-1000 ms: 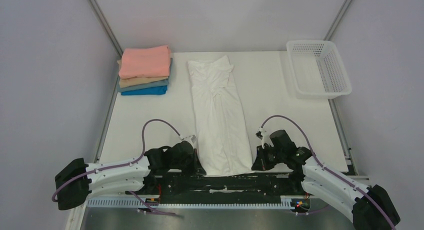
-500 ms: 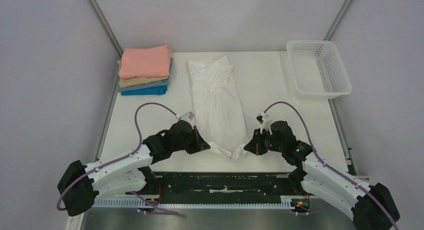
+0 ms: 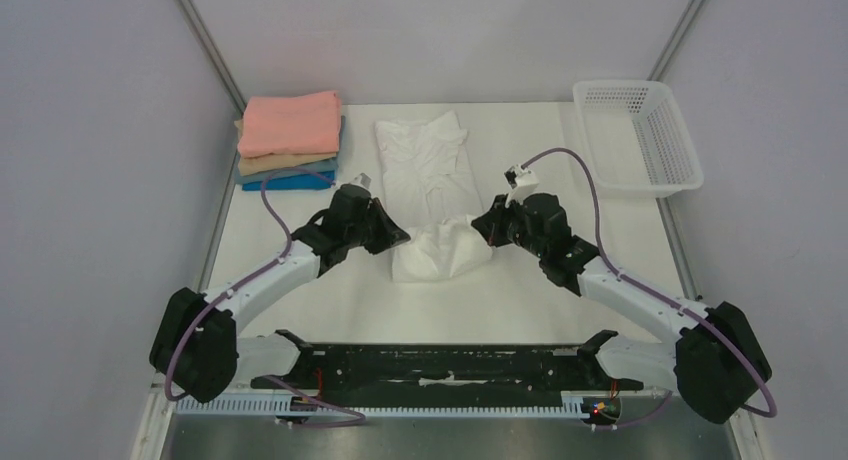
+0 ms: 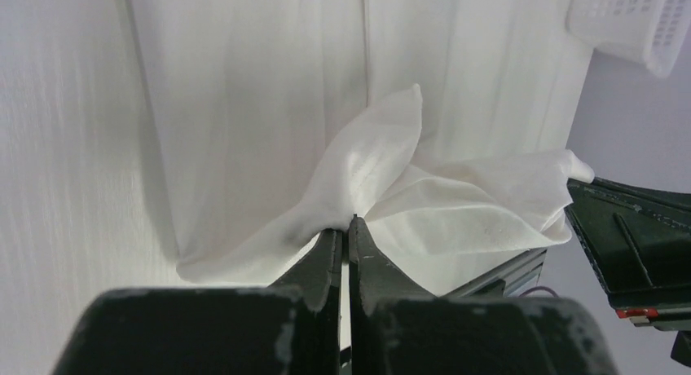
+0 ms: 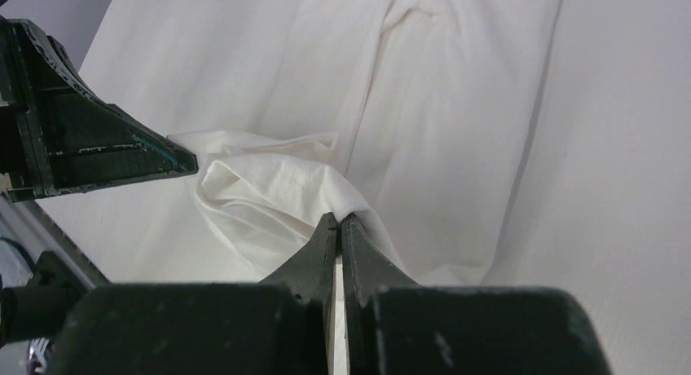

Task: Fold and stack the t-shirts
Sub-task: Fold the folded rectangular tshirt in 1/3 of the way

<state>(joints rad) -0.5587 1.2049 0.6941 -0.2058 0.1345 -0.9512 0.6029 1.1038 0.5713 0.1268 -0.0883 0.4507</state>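
The robot's left gripper moves outward next, to lower the hem corner onto the shirt's flat side edge (image 3: 392, 199) (image 4: 224, 90) and release it, since the doubled-back end hangs above the cloth.
A plain white t-shirt (image 3: 430, 165) lies lengthwise in the middle of the table, its near end lifted and doubled back over itself. My left gripper (image 3: 398, 234) is shut on the left corner of that hem (image 4: 367, 167). My right gripper (image 3: 482, 226) is shut on the right corner (image 5: 277, 187). Both hold the cloth a little above the shirt's middle. A stack of folded t-shirts (image 3: 290, 138), salmon pink on top, then tan, grey-blue and bright blue, sits at the far left corner.
A white mesh basket (image 3: 636, 136) stands at the far right corner, also in the left wrist view's top right as the basket (image 4: 631, 20). A black rail (image 3: 450, 360) runs along the near table edge between the arm bases.
Both grippers have carried the white shirt's near hem away from the front edge toward the far side, folding the lower half up over the middle. The arms have stretched forward.
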